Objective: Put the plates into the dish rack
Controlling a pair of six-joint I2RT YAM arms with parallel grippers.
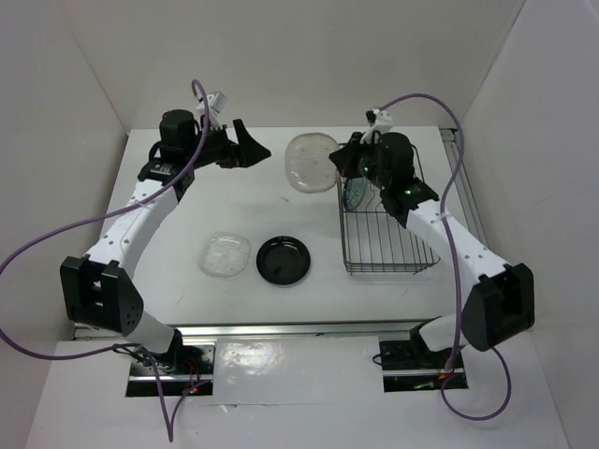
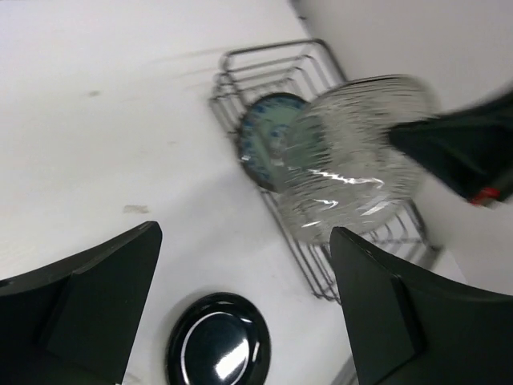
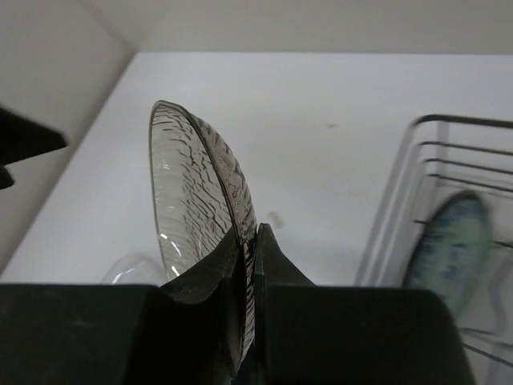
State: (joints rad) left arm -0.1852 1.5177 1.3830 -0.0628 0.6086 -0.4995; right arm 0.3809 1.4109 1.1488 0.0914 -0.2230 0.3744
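Note:
My right gripper is to turn, then go down to the rack wires [image 3: 501,277] beside the teal-patterned plate [image 1: 357,193] and let go there, because that space is empty.
My right gripper [image 1: 343,165] is shut on the rim of the translucent beige plate [image 1: 311,161] and holds it tilted, broad face up, above the table, just left of the wire dish rack [image 1: 386,251]. The right wrist view shows the fingers [image 3: 276,265] clamped on the plate [image 3: 188,192]. The teal-patterned plate [image 1: 357,193] stands in the rack's far left corner. It also shows in the left wrist view [image 2: 258,140]. The clear squarish glass plate [image 1: 225,254] and the black plate [image 1: 284,259] lie flat on the table. My left gripper [image 1: 253,150] is open and empty at the far left.
White walls close in the table at the back and on both sides. The rack [image 2: 317,273] stands at the table's right side. A metal rail [image 1: 468,187] runs along the right edge. Purple cables loop above both arms.

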